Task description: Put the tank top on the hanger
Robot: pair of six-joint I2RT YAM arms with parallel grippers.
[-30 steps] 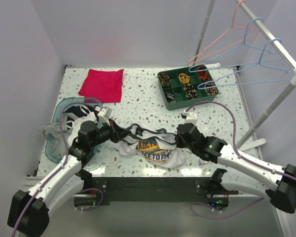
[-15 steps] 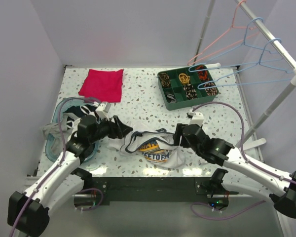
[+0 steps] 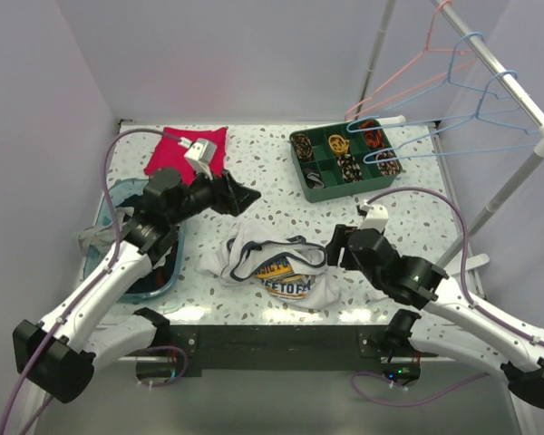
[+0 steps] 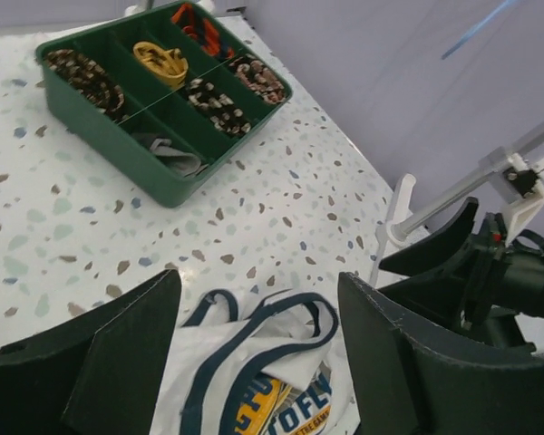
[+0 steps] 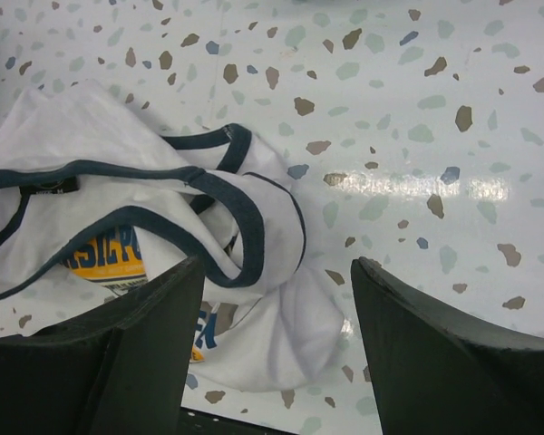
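I need to raise my left gripper and move it across to the nearer light-blue hanger's bare tray-side end [image 3: 369,158] [image 4: 450,51], which sticks out above the gripper and to its right in the top view.
The tank top [image 3: 276,267] lies crumpled on the table near the front edge, white with navy trim and a yellow-and-blue graphic. My left gripper [image 3: 247,195] hangs open above and behind its left side and holds nothing. In the left wrist view the tank top [image 4: 272,362] shows between the spread fingers [image 4: 118,362]. My right gripper [image 3: 332,246] is open just right of the shirt. In the right wrist view the shirt's rounded edge [image 5: 281,317] lies under the gap between the fingers [image 5: 453,362]. A light-blue hanger [image 3: 426,133] hangs on the rail at the far right.
A green compartment tray [image 3: 344,163] with small items stands at the back right. A folded red cloth [image 3: 186,154] lies at the back left. A blue bin [image 3: 109,258] with clothing sits under the left arm. A pink hanger [image 3: 399,86] shares the rail [image 3: 499,68].
Both grippers have opened and let go of the tank top, which now rests on the table. The left arm rose and swung toward the back; the right drew back to the right.
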